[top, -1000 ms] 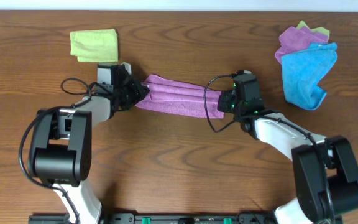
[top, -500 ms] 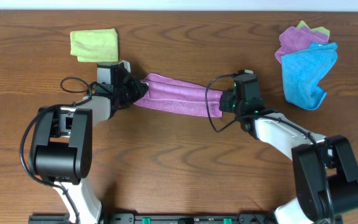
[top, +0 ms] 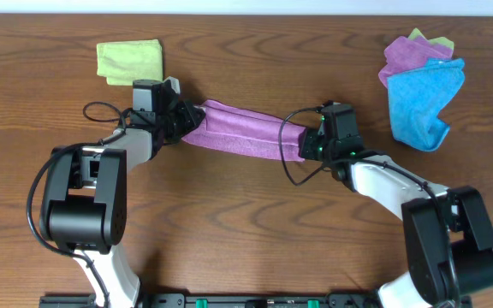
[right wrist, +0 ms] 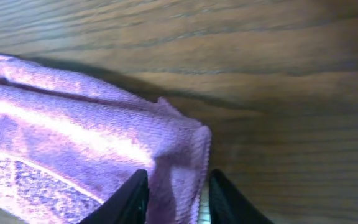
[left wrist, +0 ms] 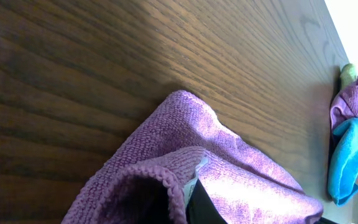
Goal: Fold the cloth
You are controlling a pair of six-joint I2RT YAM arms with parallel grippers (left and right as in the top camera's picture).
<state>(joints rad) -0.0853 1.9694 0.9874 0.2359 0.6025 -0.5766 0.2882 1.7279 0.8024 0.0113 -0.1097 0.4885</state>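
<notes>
My left gripper will next carry the pinched end of the cloth outward to cover the lower layer's uncovered far strip (top: 218, 104) (left wrist: 188, 118) and let go of the cloth there.
A purple cloth (top: 242, 133) is stretched as a folded band between my two grippers at the middle of the table. My left gripper (top: 181, 120) is shut on its left end; the left wrist view shows the cloth (left wrist: 229, 174) bunched over my finger. My right gripper (top: 306, 144) is partly open around its right end; the right wrist view shows the cloth edge (right wrist: 173, 155) between my two dark fingers (right wrist: 174, 199).
A folded yellow-green cloth (top: 130, 62) lies at the back left. A pile with a blue cloth (top: 422, 103) and another purple cloth (top: 409, 56) lies at the back right, also in the left wrist view (left wrist: 350, 146). The table is dark wood (top: 246, 222).
Both grippers have shifted a little with the cloth: the left end moved up and away, the right end slightly toward the front. The band has slid slightly left.
</notes>
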